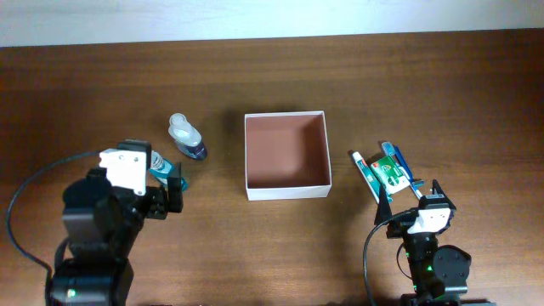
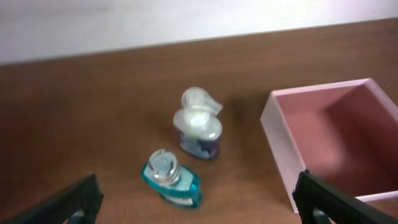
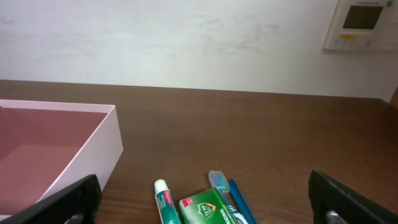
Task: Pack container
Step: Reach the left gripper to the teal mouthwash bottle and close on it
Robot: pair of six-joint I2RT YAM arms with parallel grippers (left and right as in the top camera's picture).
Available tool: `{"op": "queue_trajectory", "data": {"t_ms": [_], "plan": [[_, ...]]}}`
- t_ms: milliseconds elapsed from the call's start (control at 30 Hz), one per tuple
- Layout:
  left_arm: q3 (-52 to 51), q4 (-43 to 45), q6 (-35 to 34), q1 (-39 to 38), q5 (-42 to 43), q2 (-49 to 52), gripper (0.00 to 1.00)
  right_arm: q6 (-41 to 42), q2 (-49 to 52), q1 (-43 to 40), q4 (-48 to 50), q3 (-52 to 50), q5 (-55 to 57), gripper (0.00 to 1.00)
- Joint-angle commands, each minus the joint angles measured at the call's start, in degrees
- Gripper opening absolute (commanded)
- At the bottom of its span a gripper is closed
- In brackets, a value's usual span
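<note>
The teal bottle's cap sticks up beyond my open fingers, so I next tilt my left gripper down and lower it outward until its fingers straddle the cap.
The container (image 1: 286, 153), a square white-walled box with a reddish-brown inside, stands empty at mid-table; its wall (image 2: 280, 134) shows in the left wrist view and its corner (image 3: 93, 155) in the right. Left of it stand a clear bottle with a dark label (image 1: 186, 138) (image 2: 199, 124) and a teal bottle (image 1: 163, 167) (image 2: 172, 178). My left gripper (image 1: 174, 191) (image 2: 199, 208) stands open just short of the teal bottle. To the container's right lie a toothpaste tube (image 1: 367, 174) (image 3: 166, 202), a green box (image 1: 389, 174) (image 3: 208, 208) and a blue toothbrush (image 1: 403, 163) (image 3: 239, 199). My right gripper (image 1: 412, 201) (image 3: 208, 202) is open just before them.
The brown table ends at a white wall along the back. A wall panel (image 3: 360, 25) hangs at the upper right of the right wrist view. A black cable (image 1: 25, 195) loops beside the left arm's base.
</note>
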Motion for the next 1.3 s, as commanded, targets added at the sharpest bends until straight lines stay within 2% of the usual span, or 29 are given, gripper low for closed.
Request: {"op": "queue_trajectory", "data": {"t_ms": [0,100,467,700,767,800,867,1133,1267], "plan": [[0.44,-1.27,-13.16,0.37,-9.75,3.56,0.99,0.04,-0.52,0.35,-0.24,-0.26,-0.68,0.99],[0.44,-1.09,-18.73,0.37,-12.02,6.71,0.99,0.04,-0.52,0.35,-0.24,-0.26,-0.68,0.99],[0.44,-0.72,-18.8,0.37,-10.62,17.59,0.99,0.04,-0.52,0.35,-0.24,-0.26,-0.68,0.99],[0.44,1.57,-18.71,0.37,-11.37,22.84,0.93,0.04,-0.52,0.35,-0.24,-0.26,-0.68,0.99],[0.44,2.8,-17.2,0.37,-12.07,23.47,0.89,0.04,-0.52,0.35,-0.24,-0.26,-0.68,0.99],[0.44,3.41,-16.2,0.37,-12.07,23.54,0.83,0.04,-0.52,0.35,-0.24,-0.26,-0.68,0.99],[0.44,4.76,-14.58,0.37,-12.04,23.54,0.77,0.04,-0.52,0.35,-0.24,-0.26,-0.68,0.99],[0.44,6.71,-13.86,0.35,-12.04,23.61,0.75,0.04,-0.52,0.35,-0.24,-0.26,-0.68,0.99],[0.44,7.48,-10.45,0.35,-12.02,23.93,0.75,0.04,-0.52,0.35,-0.24,-0.26,-0.68,0.99]]}}
